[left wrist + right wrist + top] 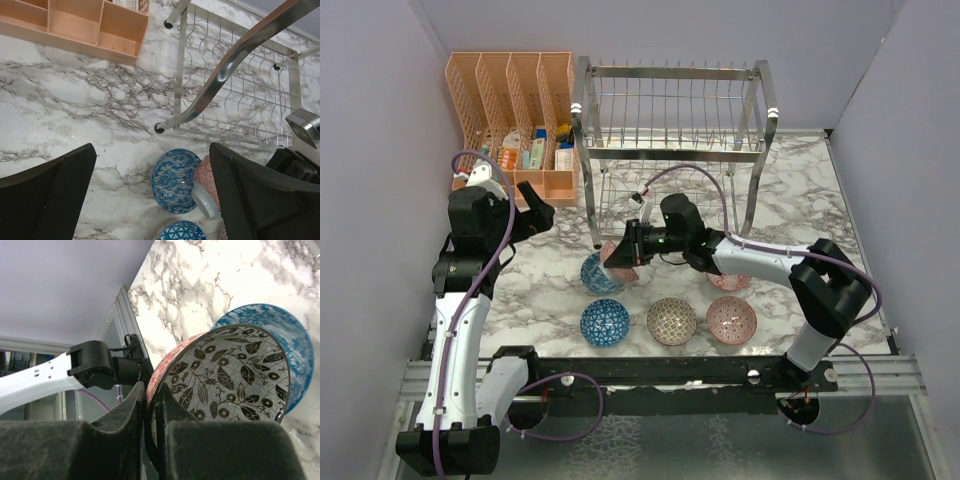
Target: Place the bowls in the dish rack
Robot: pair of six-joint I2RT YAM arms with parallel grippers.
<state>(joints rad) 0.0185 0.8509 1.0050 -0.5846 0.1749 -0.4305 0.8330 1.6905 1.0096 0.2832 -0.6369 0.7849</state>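
My right gripper moves outward to the end of the lower wire shelf by the organizer next and releases the dark-and-white bowl, since that shelf end is empty.
My right gripper [625,254] is shut on the rim of the dark-and-white bowl [235,375], whose outside is red [206,184]. It holds the bowl tilted on edge just above a blue bowl [598,276], in front of the dish rack [670,130]. That blue bowl also shows in the right wrist view [296,340] and in the left wrist view [175,180]. A second blue bowl [605,322], a brown-beige bowl [672,320] and a pink-red bowl [731,318] sit in a row near the front. My left gripper [535,215] is open and empty [152,150], left of the rack.
An orange mesh organizer [515,100] with small items stands at the back left, beside the rack. Another pinkish bowl [728,282] shows partly under my right forearm. The rack's lower wire shelf [235,100] and its foot [159,129] lie close to the blue bowl.
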